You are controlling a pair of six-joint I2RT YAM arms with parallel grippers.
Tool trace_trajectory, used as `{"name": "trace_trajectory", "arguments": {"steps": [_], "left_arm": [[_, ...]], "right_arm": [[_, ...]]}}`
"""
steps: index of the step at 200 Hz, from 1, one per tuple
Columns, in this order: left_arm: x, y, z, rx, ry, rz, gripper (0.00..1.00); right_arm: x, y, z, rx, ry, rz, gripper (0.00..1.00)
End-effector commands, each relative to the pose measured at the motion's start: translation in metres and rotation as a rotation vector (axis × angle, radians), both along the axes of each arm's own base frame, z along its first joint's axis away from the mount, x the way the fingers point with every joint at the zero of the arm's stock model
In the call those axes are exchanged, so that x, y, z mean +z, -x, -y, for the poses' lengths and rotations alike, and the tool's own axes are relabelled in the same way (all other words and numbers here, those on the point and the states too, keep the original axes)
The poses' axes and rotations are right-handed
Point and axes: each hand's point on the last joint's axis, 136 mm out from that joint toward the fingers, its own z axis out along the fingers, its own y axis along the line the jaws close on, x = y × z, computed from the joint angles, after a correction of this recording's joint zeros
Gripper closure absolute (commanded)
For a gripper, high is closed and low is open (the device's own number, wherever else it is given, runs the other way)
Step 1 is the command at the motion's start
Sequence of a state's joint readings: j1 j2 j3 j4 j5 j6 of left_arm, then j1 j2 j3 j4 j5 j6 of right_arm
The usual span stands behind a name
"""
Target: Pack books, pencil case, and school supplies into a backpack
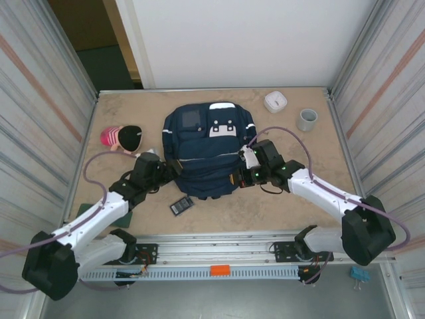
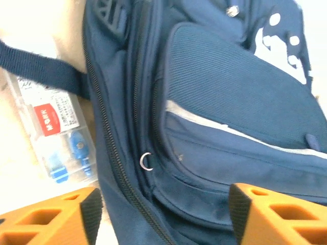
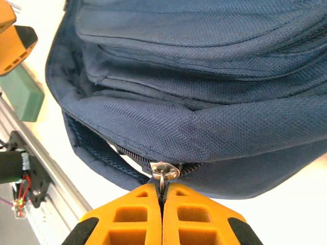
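Observation:
I will pull my right gripper outward along the backpack's edge facing the cup (image 3: pixel 288 161) next and let go of the metal zipper pull (image 3: pixel 162 176), because that edge runs outward from the gripper.
The navy backpack (image 1: pixel 206 143) lies flat in the middle of the table. My right gripper (image 3: pixel 162 196) is shut on the metal zipper pull (image 3: pixel 162 176) at the backpack's (image 3: pixel 204 92) near edge; from above this gripper (image 1: pixel 240 176) sits at the bag's near right corner. My left gripper (image 2: pixel 164 212) stands open over the backpack's (image 2: pixel 225 102) left side, a zipper line and a small metal ring (image 2: pixel 146 161) between its pads. A clear packet with a red mark (image 2: pixel 51 127) lies beside the bag. The black rectangle (image 1: pixel 182 207) lies near the front. A dark green book (image 3: pixel 23 94) lies partly under my left arm.
A pink-striped and black doll (image 1: pixel 123 138) lies at the left. A white round device (image 1: pixel 275 101) and a grey cup (image 1: pixel 307 119) stand at the back right. Corrugated walls close both sides, and a metal rail (image 1: pixel 219 256) runs along the near edge.

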State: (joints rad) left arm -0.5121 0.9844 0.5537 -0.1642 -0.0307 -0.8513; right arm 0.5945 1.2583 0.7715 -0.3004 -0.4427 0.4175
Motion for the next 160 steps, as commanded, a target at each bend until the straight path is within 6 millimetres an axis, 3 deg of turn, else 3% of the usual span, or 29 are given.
{"name": "trace_trajectory", "arguments": {"steps": [1, 26, 58, 99, 119, 132, 160], "left_arm": [[0.033, 0.001, 0.010, -0.227, -0.183, 0.202, 0.29], [0.044, 0.026, 0.055, -0.670, -0.409, 0.430, 0.26], [0.034, 0.062, 0.109, -1.134, -0.615, 0.641, 0.19], [0.022, 0.029, 0.139, -1.227, -0.774, 0.640, 0.17], [0.020, 0.017, 0.157, -1.244, -0.781, 0.674, 0.26], [0.020, 0.009, 0.165, -1.234, -0.789, 0.694, 0.37], [0.019, -0.003, 0.161, -1.183, -0.844, 0.676, 0.76]], "right_arm": [[0.037, 0.004, -0.011, 0.094, -0.069, 0.077, 1.00], [0.038, 0.003, -0.011, 0.094, -0.068, 0.085, 1.00], [0.046, 0.001, -0.014, 0.097, -0.086, 0.100, 1.00], [0.046, 0.004, -0.013, 0.098, -0.082, 0.096, 1.00], [0.046, 0.005, -0.014, 0.101, -0.082, 0.094, 1.00], [0.046, 0.006, -0.013, 0.102, -0.083, 0.096, 1.00], [0.050, 0.006, -0.009, 0.097, -0.109, 0.096, 1.00]]}}
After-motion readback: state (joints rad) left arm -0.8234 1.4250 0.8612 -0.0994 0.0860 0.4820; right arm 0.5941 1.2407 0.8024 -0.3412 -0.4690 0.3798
